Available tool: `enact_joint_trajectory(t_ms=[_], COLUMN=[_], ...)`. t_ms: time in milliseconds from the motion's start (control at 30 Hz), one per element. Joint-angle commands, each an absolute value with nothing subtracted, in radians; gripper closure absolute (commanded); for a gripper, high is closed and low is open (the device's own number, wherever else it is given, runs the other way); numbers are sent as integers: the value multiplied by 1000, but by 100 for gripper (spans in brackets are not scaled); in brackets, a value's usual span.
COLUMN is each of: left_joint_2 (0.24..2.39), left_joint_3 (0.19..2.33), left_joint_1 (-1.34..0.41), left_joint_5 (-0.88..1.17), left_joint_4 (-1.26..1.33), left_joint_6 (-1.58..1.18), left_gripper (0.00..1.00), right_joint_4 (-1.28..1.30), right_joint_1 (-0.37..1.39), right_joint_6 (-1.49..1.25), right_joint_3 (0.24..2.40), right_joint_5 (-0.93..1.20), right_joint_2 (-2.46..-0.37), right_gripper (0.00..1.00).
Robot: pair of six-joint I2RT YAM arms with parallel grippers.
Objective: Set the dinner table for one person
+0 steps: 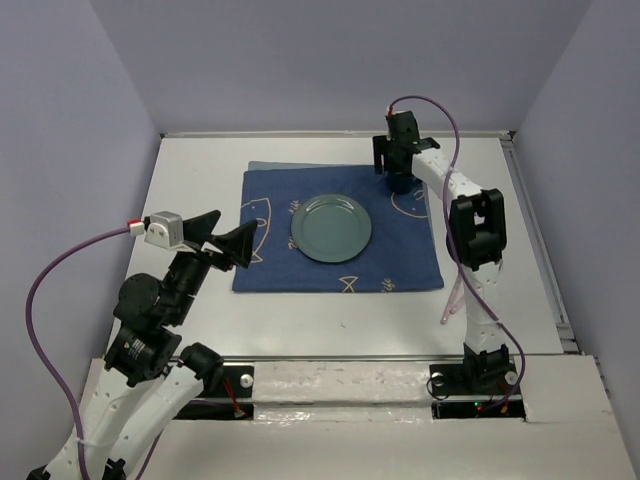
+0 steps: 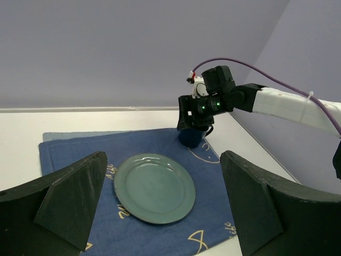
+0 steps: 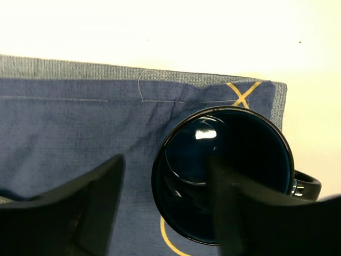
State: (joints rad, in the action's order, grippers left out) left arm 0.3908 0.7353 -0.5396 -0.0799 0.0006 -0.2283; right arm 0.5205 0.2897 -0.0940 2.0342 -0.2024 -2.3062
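The pink handle farther from the cloth still lies on bare table, so next I will move my right gripper up off the mug (image 1: 399,183), then back and down onto that handle.
The white dinner table (image 1: 200,170) carries a dark blue fish-patterned cloth (image 1: 400,250) with a green plate (image 1: 331,227) at its middle. A dark blue mug (image 1: 399,183) stands upright on the cloth's far right corner. My right gripper (image 1: 398,172) is over the mug and open. In the right wrist view its gripper (image 3: 165,160) straddles the mug (image 3: 186,149) wall, one finger outside on the left with a gap, the other inside the cup. My left gripper (image 1: 235,228) is open and empty, above the cloth's left edge, facing the plate (image 2: 154,186).
Lavender walls close the table at the back and both sides. A purple cable loops from each wrist. The mug's handle (image 3: 306,188) points away from the plate, toward the cloth's right edge. Bare white table (image 3: 160,32) lies beyond the cloth.
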Motion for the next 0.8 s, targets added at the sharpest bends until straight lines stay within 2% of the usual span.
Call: enact_joint_trajectory(t_ms=[0, 100, 233, 367, 433, 467, 500, 567, 600, 700, 767], left_joint_2=[402, 396, 384, 353, 328, 324, 318, 305, 302, 281, 265], left_joint_3=[756, 758, 759, 761, 758, 758, 756, 758, 758, 759, 758], left_joint_1=[-532, -529, -526, -523, -523, -523, -522, -523, -523, -531, -538], left_joint_5=[-81, -78, -74, -66, -64, -64, -58, -54, -48, -51, -58], left_joint_4=[35, 35, 34, 37, 46, 45, 48, 48, 49, 49, 46], left_joint_6=[-212, -213, -215, -219, -224, -222, -225, -227, -226, -225, -222], left_gripper=[1, 1, 1, 1, 1, 1, 1, 1, 1, 1, 1], right_joint_4=[483, 483, 479, 376, 362, 364, 365, 392, 411, 468, 527], right_joint_1=[287, 287, 287, 278, 278, 269, 268, 236, 200, 135, 106], right_joint_6=[-106, -126, -192, -368, -440, -509, -543, -631, -659, -702, -695], right_joint_3=[2080, 2076, 1946, 1469, 1300, 1150, 1073, 944, 845, 720, 706], right_joint_5=[-224, -216, -270, -371, -444, -466, -472, -457, -448, -384, -351], right_joint_2=[-2234, -2143, -1949, -1670, -1510, -1456, -1406, -1258, -1218, -1095, -1075], right_gripper=[22, 20, 20, 23, 28, 30, 36, 41, 51, 58, 59])
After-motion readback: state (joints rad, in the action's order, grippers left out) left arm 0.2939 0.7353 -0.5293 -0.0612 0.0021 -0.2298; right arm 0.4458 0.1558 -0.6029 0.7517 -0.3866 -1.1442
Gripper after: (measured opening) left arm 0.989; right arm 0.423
